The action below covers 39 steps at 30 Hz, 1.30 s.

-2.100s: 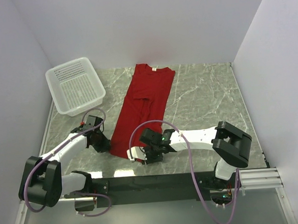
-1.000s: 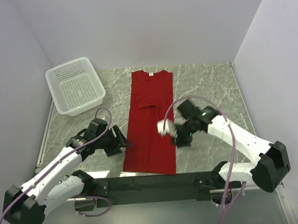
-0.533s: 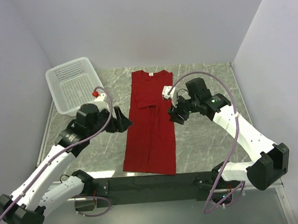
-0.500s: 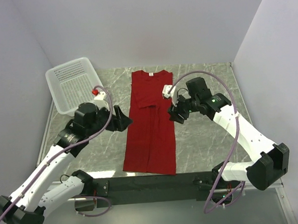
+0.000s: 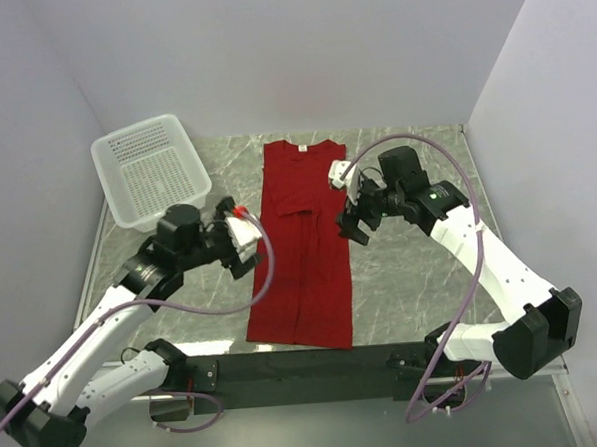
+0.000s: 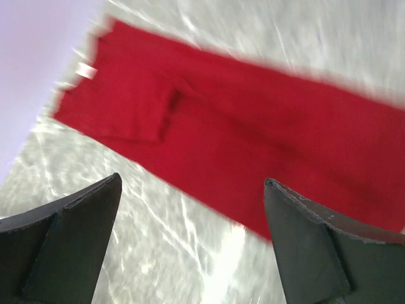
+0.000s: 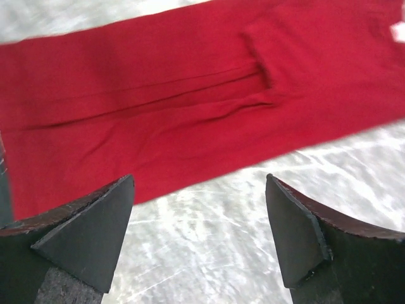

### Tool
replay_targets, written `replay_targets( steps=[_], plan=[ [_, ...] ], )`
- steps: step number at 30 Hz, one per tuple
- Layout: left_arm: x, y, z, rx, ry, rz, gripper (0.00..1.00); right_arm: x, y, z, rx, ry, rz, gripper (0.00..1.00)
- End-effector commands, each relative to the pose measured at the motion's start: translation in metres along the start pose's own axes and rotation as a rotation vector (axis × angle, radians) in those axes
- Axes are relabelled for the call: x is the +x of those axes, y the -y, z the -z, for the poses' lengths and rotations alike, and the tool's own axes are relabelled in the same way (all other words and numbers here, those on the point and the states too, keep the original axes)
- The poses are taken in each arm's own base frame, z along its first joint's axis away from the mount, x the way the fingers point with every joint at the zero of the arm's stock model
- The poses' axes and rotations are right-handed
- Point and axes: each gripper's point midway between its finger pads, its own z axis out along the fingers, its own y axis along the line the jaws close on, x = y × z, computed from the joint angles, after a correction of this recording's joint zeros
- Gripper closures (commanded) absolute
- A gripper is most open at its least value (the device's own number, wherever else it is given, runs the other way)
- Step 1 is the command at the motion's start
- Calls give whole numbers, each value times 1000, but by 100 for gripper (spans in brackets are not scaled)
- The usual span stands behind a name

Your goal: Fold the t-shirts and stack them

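Observation:
The right gripper will next move back and down toward the robot's base to close on the red t-shirt's near hem below it, because the t-shirt is still full-length.
One red t-shirt lies flat on the marble table, folded lengthwise into a long narrow strip, collar at the far end. Its white neck label shows in the left wrist view. My left gripper hovers open just off the strip's left edge, at mid-length. In the left wrist view that gripper has bare marble and the t-shirt edge between its wide fingers. My right gripper hovers open at the strip's right edge, and its wrist view shows the gripper empty above marble beside the t-shirt.
A white plastic mesh basket stands empty at the far left corner, behind the left arm. Grey walls close the table on the left, back and right. The black mounting rail runs along the near edge.
Both grippers have opened wider. The left wrist has turned and risen toward the shirt's left edge. The right gripper has risen and moved to the right edge. The shirt has not moved in the last second.

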Motion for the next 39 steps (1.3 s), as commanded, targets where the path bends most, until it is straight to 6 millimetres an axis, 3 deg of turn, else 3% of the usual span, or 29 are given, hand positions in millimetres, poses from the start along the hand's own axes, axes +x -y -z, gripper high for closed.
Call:
replay_targets(
  steps=[1, 2, 3, 5, 6, 9, 13, 16, 22, 27, 34, 39],
  plan=[
    [31, 32, 2, 174, -110, -252, 1, -1, -40, 9, -165, 78, 83, 10],
    [47, 40, 4, 198, -149, -268, 1, 0, -47, 9, -169, 101, 164, 10],
    [48, 43, 9, 190, -147, -278, 1, 13, -63, -1, -189, 90, 218, 9],
    [60, 57, 15, 223, -159, -275, 2, 18, -82, 2, -201, 111, 317, 9],
    [58, 61, 21, 226, -136, -288, 3, 34, -106, -3, -277, 77, 337, 9],
    [67, 75, 32, 268, -143, -302, 4, 61, -137, -5, -358, 23, 384, 9],
    [86, 90, 41, 327, -197, -325, 5, 74, -165, -12, -395, 7, 421, 10],
    [98, 101, 42, 367, -214, -352, 6, 72, -164, -25, -366, 9, 374, 14],
    [125, 102, 42, 348, -274, -384, 5, 78, -170, -44, -346, -9, 357, 16],
    [131, 106, 45, 332, -261, -365, 4, 93, -189, -61, -382, -64, 429, 16],
    [151, 111, 48, 318, -284, -367, 4, 99, -216, -82, -429, -102, 484, 16],
    [154, 99, 53, 245, -299, -389, 4, 108, -234, -93, -475, -148, 478, 19]
  ],
)
